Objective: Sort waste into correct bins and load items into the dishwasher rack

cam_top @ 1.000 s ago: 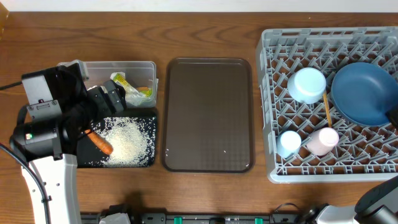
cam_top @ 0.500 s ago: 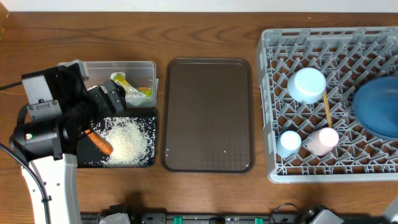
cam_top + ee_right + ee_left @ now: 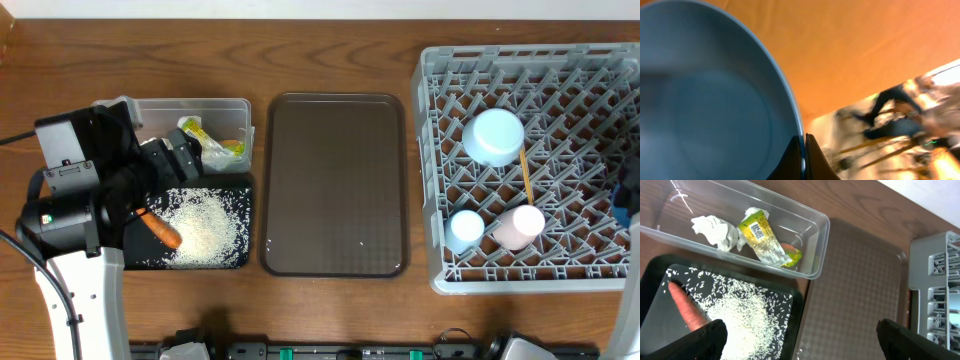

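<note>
I need to move my right gripper outward over the rack next. Then I should lower the blue plate into the empty slots on the chopstick's side (image 3: 578, 146) away from the bowl.
The large blue plate (image 3: 705, 100) fills the left part of the right wrist view, and my right gripper (image 3: 803, 150) is shut on its rim, held up off to the right of the dishwasher rack (image 3: 530, 60). In the rack stand a white-blue bowl (image 3: 493, 135), a light blue cup (image 3: 465, 228), a pale pink cup (image 3: 517, 225) and a chopstick (image 3: 524, 172). My left gripper (image 3: 800, 345) hangs open over the back edge of the black tray (image 3: 802, 305), which holds rice (image 3: 745, 322) and a carrot (image 3: 687, 307). The clear tub (image 3: 817, 245) holds crumpled paper (image 3: 715, 230) and a wrapper (image 3: 762, 237).
A dark brown serving tray (image 3: 335, 185) lies between the bins and the rack. The left arm's body (image 3: 70, 200) covers the left ends of the tub and the black tray. The rack reaches the table's right side.
The blue plate has gone from the rack, carried off to the right and almost out of the overhead view. The left arm has not moved.
</note>
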